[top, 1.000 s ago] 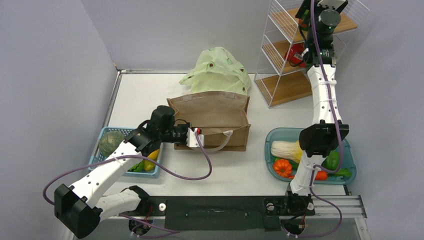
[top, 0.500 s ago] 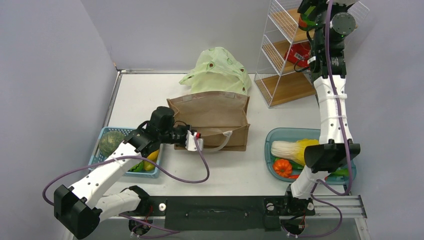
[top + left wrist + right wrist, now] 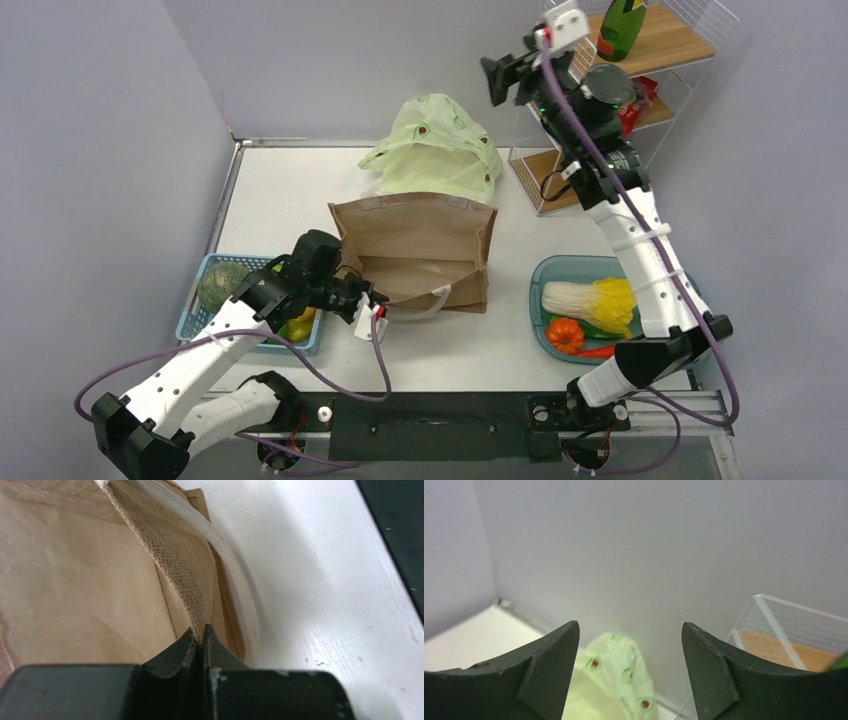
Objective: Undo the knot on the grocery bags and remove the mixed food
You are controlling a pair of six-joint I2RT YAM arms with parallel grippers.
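The robot's right gripper needs to go down, away from the rack, and tilt downward onto the fold on the bag's rack side, as the pale green bag (image 3: 435,150) is below.
The brown paper bag (image 3: 415,250) stands mid-table, its white rope handle (image 3: 440,300) hanging at the front. My left gripper (image 3: 375,315) is shut on the bag's woven front edge (image 3: 185,565), beside the white handle (image 3: 230,565). The pale green plastic bag (image 3: 435,150) sits behind the paper bag. I cannot make out its knot. My right gripper (image 3: 500,75) is open and empty, high above the table; the green bag (image 3: 609,690) shows below its jaws. A dark green bottle (image 3: 620,25) stands on the top shelf, with a red packet (image 3: 635,100) one shelf lower.
A wire rack with wooden shelves (image 3: 570,170) stands at the back right. A teal tray (image 3: 545,275) holds the white-yellow cabbage (image 3: 590,298) and a ribbed orange piece (image 3: 565,335). A blue basket (image 3: 200,275) at the left holds a round green fruit (image 3: 222,285).
My left gripper has pulled the paper bag's front edge toward the near left. My right arm has swung left from the rack to above the green bag, and the bottle now stands on the top shelf.
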